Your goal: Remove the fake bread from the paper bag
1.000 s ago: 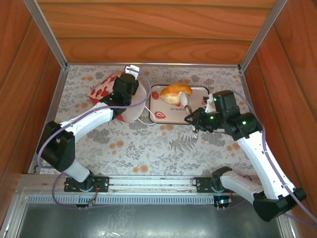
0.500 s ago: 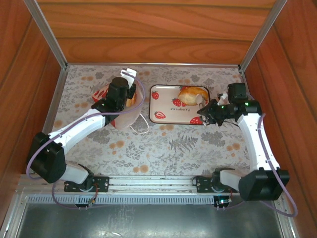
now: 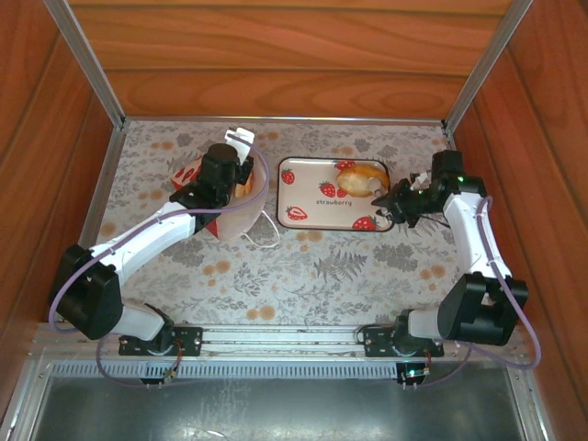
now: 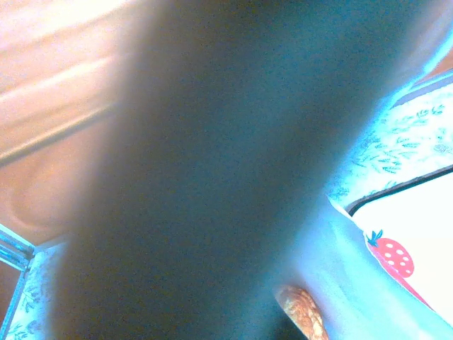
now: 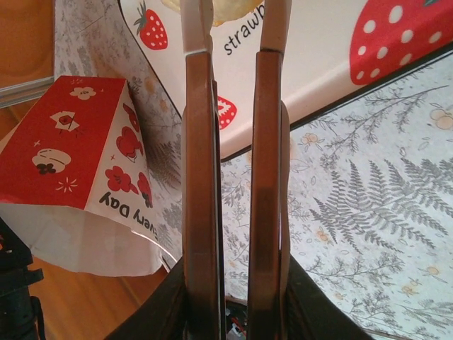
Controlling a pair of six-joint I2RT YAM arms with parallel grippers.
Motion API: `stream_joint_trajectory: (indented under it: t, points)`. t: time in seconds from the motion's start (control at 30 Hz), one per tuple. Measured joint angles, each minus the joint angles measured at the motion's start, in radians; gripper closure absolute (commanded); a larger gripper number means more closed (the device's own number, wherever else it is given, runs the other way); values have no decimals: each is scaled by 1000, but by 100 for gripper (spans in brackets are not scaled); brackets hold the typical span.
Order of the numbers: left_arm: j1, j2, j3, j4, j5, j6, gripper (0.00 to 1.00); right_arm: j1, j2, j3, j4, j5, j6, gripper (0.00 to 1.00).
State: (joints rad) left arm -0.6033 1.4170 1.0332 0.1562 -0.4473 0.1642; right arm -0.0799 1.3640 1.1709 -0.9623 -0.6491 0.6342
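Observation:
I will next lower the fake bread in my right gripper onto the strawberry tray (image 3: 310,197), which is empty of other bread, and then open to release it.
The paper bag (image 3: 189,173), white with a red band, lies on its side at the left of the table. My left gripper (image 3: 237,152) sits at its mouth, shut on the bag's rim. In the left wrist view, blurred bag paper (image 4: 340,269) covers the lens and one golden fake bread (image 4: 303,315) shows inside. My right gripper (image 3: 378,188) hangs over the right end of the strawberry tray (image 3: 310,197), shut on another fake bread (image 3: 356,175). Its fingertips (image 5: 197,28) hold that pale bread (image 5: 233,7) above the tray (image 5: 318,64).
The bag (image 5: 71,142) also shows in the right wrist view, left of the tray. Wooden walls close in the table on three sides, and my right arm is close to the right wall. A floral cloth (image 3: 312,266) covers the table in front of the tray.
My right gripper has carried the fake bread from the tray's middle to its right end, the arm swinging toward the right wall. My left gripper shifted the bag slightly, then held still.

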Motion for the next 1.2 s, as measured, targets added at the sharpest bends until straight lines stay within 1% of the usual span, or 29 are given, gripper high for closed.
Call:
stream_joint_trajectory:
  t: [0.17,0.5,0.57,0.7,1.07,1.2]
  points:
    - [0,0,0,0,0,0,100,0,70,1,43,-33,-3,81]
    - [0,0,0,0,-1,0,100,-12,193,52,58,-33,-39,66]
    - [0,0,0,0,-1,0,100,-19,211,61,60,-33,-47,61]
    - [0,0,0,0,-1,3,100,-28,237,76,65,-29,-63,59]
    - [0,19,6,8,-2,20,100,-53,243,93,74,-1,-72,57]
    - [0,20,7,9,-2,22,100,-54,248,100,75,2,-71,55]
